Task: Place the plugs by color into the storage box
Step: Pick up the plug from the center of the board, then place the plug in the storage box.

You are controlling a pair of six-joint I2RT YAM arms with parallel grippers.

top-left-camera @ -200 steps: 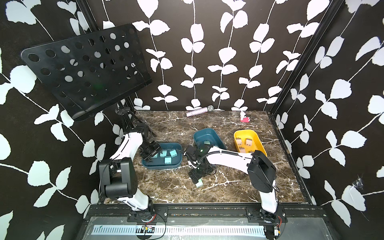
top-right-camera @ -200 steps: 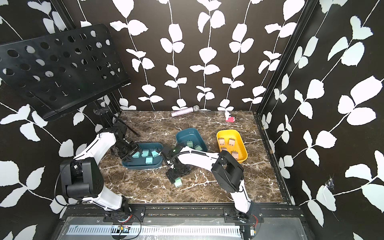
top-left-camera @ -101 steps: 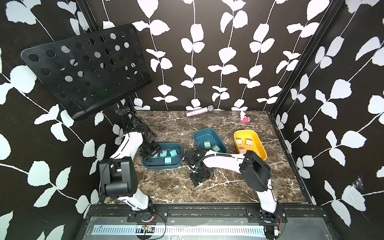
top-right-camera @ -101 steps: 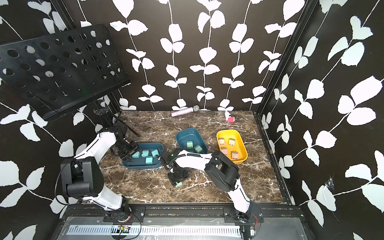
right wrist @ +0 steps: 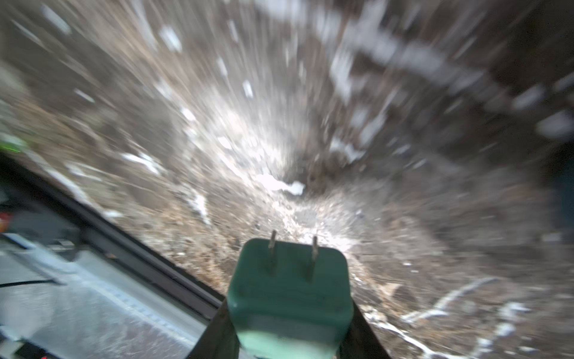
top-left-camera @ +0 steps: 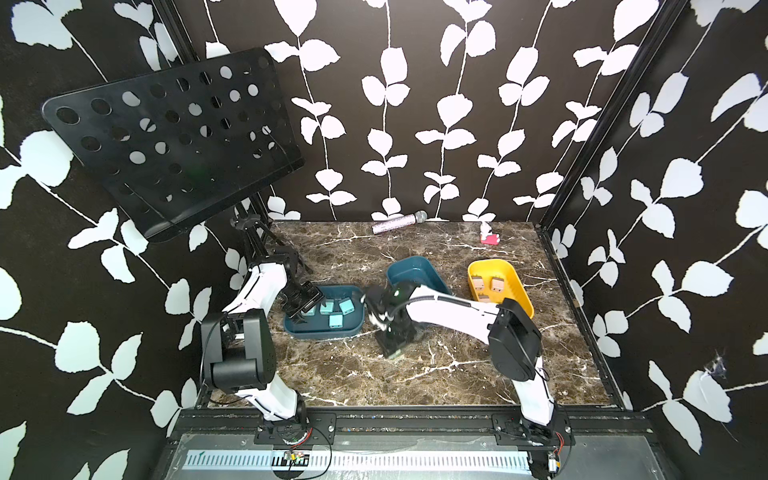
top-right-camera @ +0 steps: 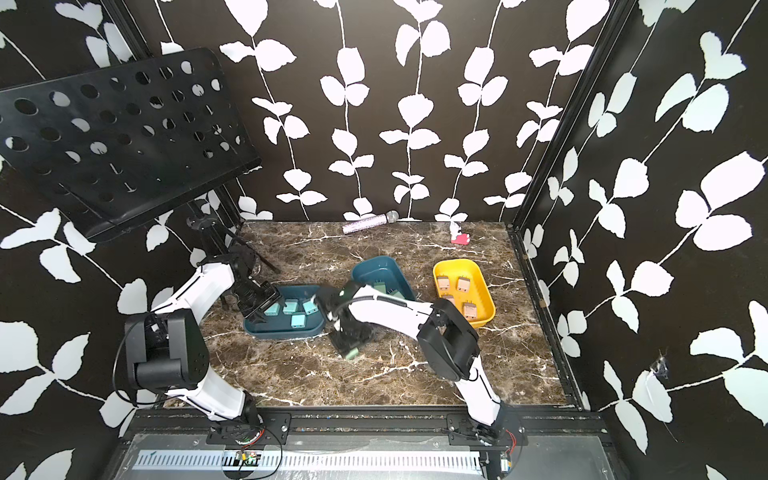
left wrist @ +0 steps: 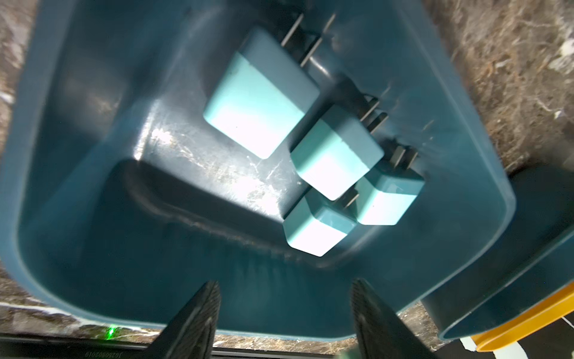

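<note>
My right gripper rises from the marble next, swings outward over the middle teal tray's far end (top-right-camera: 367, 276) and lowers to release the plug, because mint green plugs lie inside.
Several light blue plugs (top-left-camera: 336, 321) lie in the left teal tray (top-left-camera: 320, 334). My left gripper (top-left-camera: 301, 311) hangs open over that tray's left end, and in the left wrist view it (left wrist: 284, 284) holds nothing, with the blue plugs (left wrist: 261, 102) beyond it. My right gripper (top-left-camera: 395, 351) is shut on a mint green plug (top-right-camera: 353, 354) just above the marble, in front of the trays. In the right wrist view the plug (right wrist: 290, 289) points its prongs away from the gripper (right wrist: 289, 326). Mint green plugs (top-right-camera: 379, 286) lie in the middle teal tray (top-left-camera: 409, 266). Several pinkish beige plugs (top-left-camera: 496, 284) lie in the yellow tray (top-left-camera: 523, 299).
A microphone (top-left-camera: 399, 222) and a small red object (top-left-camera: 489, 237) lie at the back wall. A black perforated music stand (top-left-camera: 174, 137) overhangs the back left corner. A black frame rail (top-left-camera: 395, 415) runs along the table's front edge.
My right gripper has closed on the mint green plug that lay on the marble beside it and shifted slightly left. The left arm has stayed still.
</note>
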